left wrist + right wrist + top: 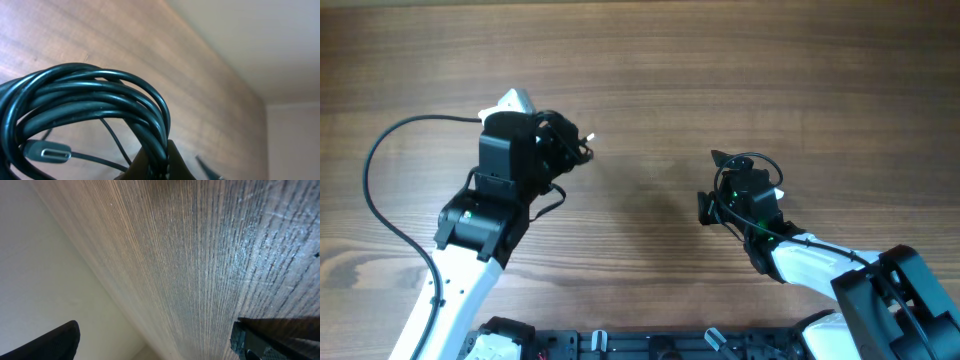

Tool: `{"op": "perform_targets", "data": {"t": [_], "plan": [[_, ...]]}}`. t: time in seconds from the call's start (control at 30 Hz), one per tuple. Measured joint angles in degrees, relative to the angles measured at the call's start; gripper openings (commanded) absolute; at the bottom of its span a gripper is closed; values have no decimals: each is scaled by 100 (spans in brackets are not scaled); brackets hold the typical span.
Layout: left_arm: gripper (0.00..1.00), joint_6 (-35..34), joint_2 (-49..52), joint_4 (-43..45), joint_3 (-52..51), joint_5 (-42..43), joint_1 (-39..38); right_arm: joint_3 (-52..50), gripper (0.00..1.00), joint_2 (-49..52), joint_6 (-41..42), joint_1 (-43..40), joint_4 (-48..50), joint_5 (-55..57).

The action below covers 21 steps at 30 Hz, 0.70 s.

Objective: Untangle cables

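Next, my left gripper moves down and to the right in the overhead view and releases the coil there, since bare wood lies between my grippers.
The cables (576,150) are a small clump of thin black cords at my left gripper (558,142), which is shut on them left of the table's middle. In the left wrist view the cables (100,95) form a coiled bundle of several loops, pinched between the jaws (161,162). One flat plug tip (47,152) hangs at the lower left. My right gripper (710,183) is open and empty, low over the wood to the right and pointing left. Its two fingers stand wide apart in the right wrist view (160,342), with only bare wood between them.
A thicker black arm wire (375,170) loops out left of the left arm. A black base rail (620,345) runs along the front edge. The wooden table (650,60) ends at a pale wall in both wrist views.
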Motion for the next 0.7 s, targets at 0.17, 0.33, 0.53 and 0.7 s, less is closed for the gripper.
{"op": "perform_targets", "data": {"t": [0.17,0.33,0.53,0.7], "plan": [[4,-20,46,-514,0,68,0,0,100,0,2,0,0,0],[4,-140,188,-938,0,94,-20,0,100,0,2,0,0,0],[4,-1145,533,-1204,0,109,-433,0,100,0,2,0,0,-2],[4,-2326,890,-1252,0,109,-732,0,100,0,2,0,2,-2]]}}
